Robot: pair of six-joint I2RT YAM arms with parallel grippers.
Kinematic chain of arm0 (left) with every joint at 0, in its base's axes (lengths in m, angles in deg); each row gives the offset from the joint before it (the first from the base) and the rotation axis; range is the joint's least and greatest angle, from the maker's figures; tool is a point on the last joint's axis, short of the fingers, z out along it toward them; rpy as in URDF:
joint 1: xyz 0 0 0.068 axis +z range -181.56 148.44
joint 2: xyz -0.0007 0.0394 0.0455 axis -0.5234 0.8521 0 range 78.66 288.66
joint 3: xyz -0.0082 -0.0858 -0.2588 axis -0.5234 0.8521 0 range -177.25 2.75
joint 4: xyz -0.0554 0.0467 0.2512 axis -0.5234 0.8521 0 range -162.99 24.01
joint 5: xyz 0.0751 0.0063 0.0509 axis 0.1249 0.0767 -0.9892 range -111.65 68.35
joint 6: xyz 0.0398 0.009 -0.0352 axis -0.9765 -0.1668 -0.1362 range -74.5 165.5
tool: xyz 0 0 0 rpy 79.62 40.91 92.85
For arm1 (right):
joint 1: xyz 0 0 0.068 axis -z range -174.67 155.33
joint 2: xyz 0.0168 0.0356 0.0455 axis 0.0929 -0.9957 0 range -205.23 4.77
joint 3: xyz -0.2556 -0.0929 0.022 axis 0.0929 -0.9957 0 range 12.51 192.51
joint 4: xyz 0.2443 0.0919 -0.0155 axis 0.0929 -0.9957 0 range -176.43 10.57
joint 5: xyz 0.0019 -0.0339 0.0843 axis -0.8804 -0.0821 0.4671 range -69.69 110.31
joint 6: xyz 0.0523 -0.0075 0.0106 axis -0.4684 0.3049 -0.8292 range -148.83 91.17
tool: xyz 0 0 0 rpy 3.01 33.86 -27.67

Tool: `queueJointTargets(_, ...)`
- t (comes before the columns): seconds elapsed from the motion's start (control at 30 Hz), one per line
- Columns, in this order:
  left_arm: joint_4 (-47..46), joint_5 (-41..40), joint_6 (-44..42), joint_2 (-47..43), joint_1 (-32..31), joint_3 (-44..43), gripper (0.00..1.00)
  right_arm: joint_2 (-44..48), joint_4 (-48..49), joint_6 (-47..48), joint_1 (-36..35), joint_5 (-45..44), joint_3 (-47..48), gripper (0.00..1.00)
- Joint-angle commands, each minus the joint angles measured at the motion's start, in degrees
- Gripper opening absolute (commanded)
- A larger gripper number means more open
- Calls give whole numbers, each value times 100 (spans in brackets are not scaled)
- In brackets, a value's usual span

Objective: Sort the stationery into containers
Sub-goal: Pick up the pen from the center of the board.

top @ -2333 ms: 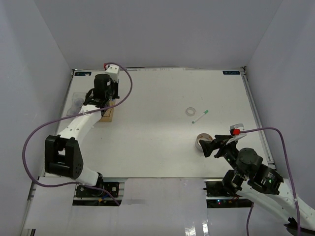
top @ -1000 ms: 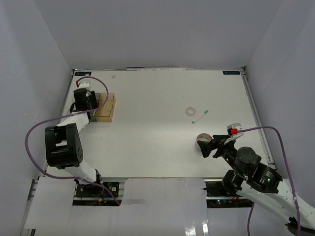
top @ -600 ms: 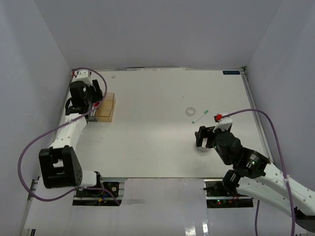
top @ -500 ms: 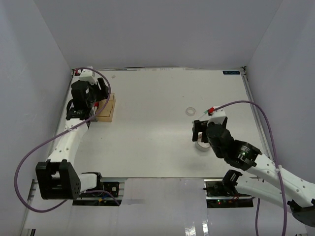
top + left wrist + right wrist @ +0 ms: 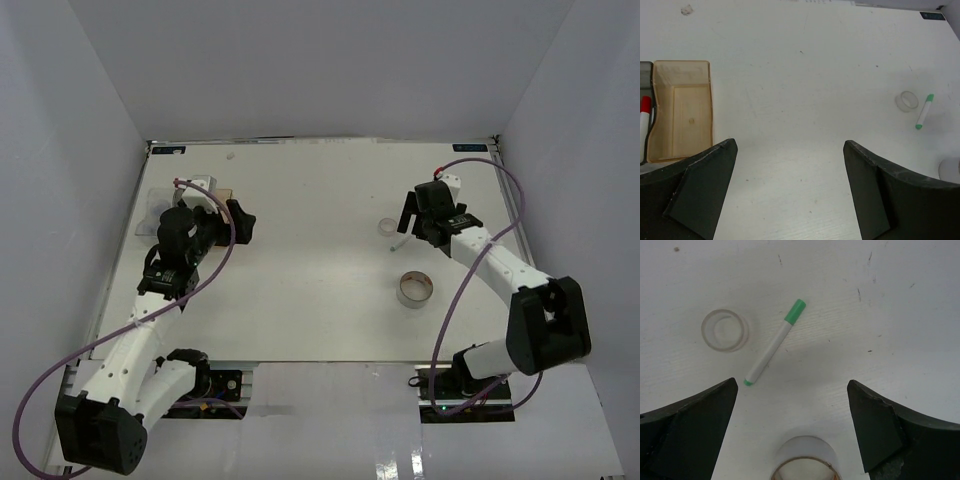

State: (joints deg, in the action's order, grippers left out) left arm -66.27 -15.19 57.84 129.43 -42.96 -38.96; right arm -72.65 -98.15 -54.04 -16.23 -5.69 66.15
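Observation:
My right gripper lowers onto the marker's white body (image 5: 402,242) (image 5: 772,348) next, turning to bring a finger along each side of it, as the marker's body lies below, slanted.
A green-capped marker (image 5: 775,342) lies flat beside a small roll of clear tape (image 5: 725,330), and a whitish tape roll (image 5: 807,460) stands nearer the front. My right gripper (image 5: 792,384) hovers open over the marker's lower end, with nothing between its fingers. In the top view it (image 5: 410,222) sits next to the roll of clear tape (image 5: 388,227), above the whitish tape roll (image 5: 415,290). My left gripper (image 5: 790,144) is open and empty over bare table, right of the amber bin (image 5: 682,110). A grey bin (image 5: 644,75) at the left edge holds a red-capped marker (image 5: 645,117).
In the top view the left arm (image 5: 170,270) hides most of the bins; a clear bin's edge (image 5: 152,203) shows by the left wall. White walls enclose the table on three sides. The right arm's purple cable (image 5: 480,270) loops over the table's right side.
The left gripper left the bins, swung out toward the table's middle and opened wide. The right arm left the whitish tape roll, sank and reached forward over the green-capped marker and roll of clear tape.

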Motion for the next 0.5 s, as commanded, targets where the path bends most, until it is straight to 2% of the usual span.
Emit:
queueJointTargets(0.0,84,259,172,-93,-143,-3,98,-542,544,-238,143,315,418,96)
queueJointTargets(0.27,110,488,208,-14,-196,-12,98,-1897,589,-756,407,376,910,86)
queueJointTargets(0.47,110,628,234,39,-196,-38,98,-2285,791,-1029,530,517,762,75)
